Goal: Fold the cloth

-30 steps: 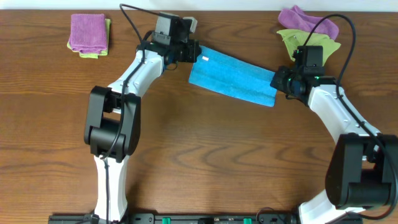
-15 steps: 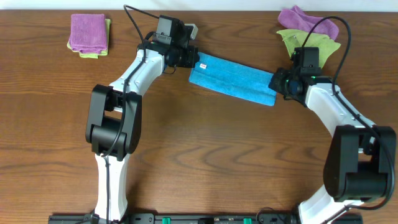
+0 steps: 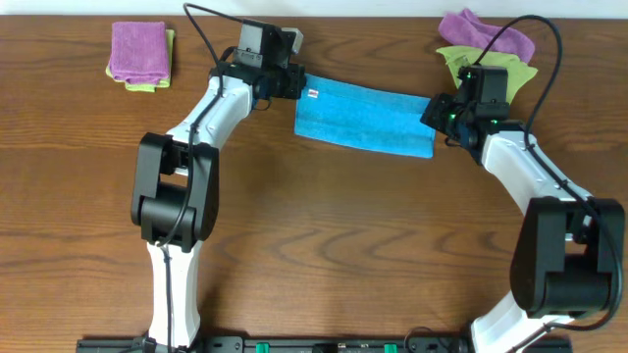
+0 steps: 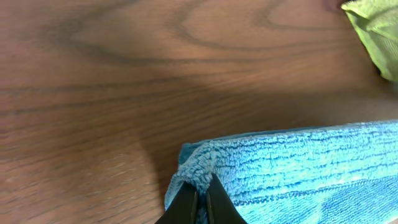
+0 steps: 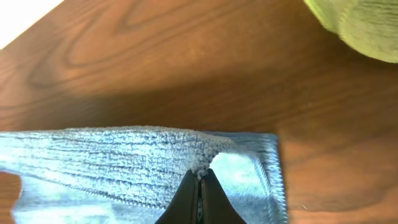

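Observation:
The layer at the cloth's held end's near corner (image 3: 428,153) is to be released next by the right gripper, which will draw back and down because that corner lies below and back of its fingers.
The sky-blue cloth (image 3: 365,120) lies stretched in a long folded strip across the far middle of the table, with its small white tag (image 3: 313,94) near its left end. My left gripper (image 3: 294,84) is shut on the cloth's left end; the left wrist view shows the black fingertips (image 4: 201,198) pinching a bunched corner of the cloth (image 4: 292,162). My right gripper (image 3: 433,113) is shut on the right end; the right wrist view shows its fingertips (image 5: 199,186) pinching the cloth's upper layer (image 5: 124,162).
A folded purple cloth on a yellow-green one (image 3: 139,54) sits at the far left. A loose purple cloth (image 3: 481,31) and a yellow-green cloth (image 3: 473,61) lie at the far right, close behind my right gripper. The yellow-green cloth shows in the wrist views (image 4: 376,31) (image 5: 360,25).
The right gripper moved toward the far edge and the left gripper slightly to the left, with the cloth held. The strip has turned from slanted to nearly level and sits farther back.

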`<state>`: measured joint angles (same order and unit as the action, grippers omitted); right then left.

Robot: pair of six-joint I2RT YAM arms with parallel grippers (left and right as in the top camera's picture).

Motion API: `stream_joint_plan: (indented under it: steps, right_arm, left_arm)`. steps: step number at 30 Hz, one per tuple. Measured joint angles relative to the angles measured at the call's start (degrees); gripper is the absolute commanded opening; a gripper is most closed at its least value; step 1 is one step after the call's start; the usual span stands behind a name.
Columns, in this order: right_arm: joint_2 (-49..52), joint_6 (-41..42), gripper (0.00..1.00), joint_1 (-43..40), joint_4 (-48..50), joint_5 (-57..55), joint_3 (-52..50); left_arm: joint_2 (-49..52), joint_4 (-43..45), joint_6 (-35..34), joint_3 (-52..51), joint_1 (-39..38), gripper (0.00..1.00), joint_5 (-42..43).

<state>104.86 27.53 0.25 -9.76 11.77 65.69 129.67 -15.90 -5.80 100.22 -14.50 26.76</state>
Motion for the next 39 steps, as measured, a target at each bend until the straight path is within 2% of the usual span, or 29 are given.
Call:
stream_joint_plan:
  steps: [12, 18, 24, 33, 34, 35, 37, 38, 39]
  right_arm:
    - [0.11, 0.09, 0.01, 0.09, 0.02, -3.67, 0.02]
    - [0.52, 0.59, 0.02, 0.11, -7.78, -2.89, 0.15]
    - [0.52, 0.76, 0.02, 0.37, -18.27, -1.18, 0.26]
    - [0.5, 0.76, 0.01, 0.37, -20.2, -1.55, 0.26]
    - [0.52, 0.76, 0.14, 0.37, -20.17, -1.68, 0.26]
    - [0.52, 1.03, 0.39, 0.37, -20.15, -1.81, 0.26]
    - [0.52, 0.94, 0.63, 0.22, -20.39, -3.98, 0.26]
    - [0.52, 0.79, 0.67, 0.07, -20.37, -4.9, 0.26]
    - [0.52, 0.76, 0.67, 0.07, -20.37, -5.25, 0.26]
  left_arm:
    - [0.0, 5.88, -0.39, 0.02, -0.04, 0.06, 1.53]
    - [0.0, -4.11, -0.37, 0.37, -0.02, 0.05, 3.21]
    - [0.0, -10.12, -0.35, 0.44, 0.26, 0.06, 4.17]
    - [0.0, -14.25, -0.35, 0.44, 0.57, 0.06, 4.57]
    - [0.0, -15.21, -0.37, 0.44, 0.57, 0.06, 4.57]
    - [0.0, -16.0, -0.26, 0.44, 0.59, 0.3, 4.57]
    - [0.0, -17.16, 0.07, 0.44, 1.03, 0.66, 3.28]
    - [0.0, -17.7, 0.13, 0.44, 1.7, 0.68, 2.73]
    - [0.0, -18.32, 0.24, 0.44, 2.23, 0.69, 2.4]
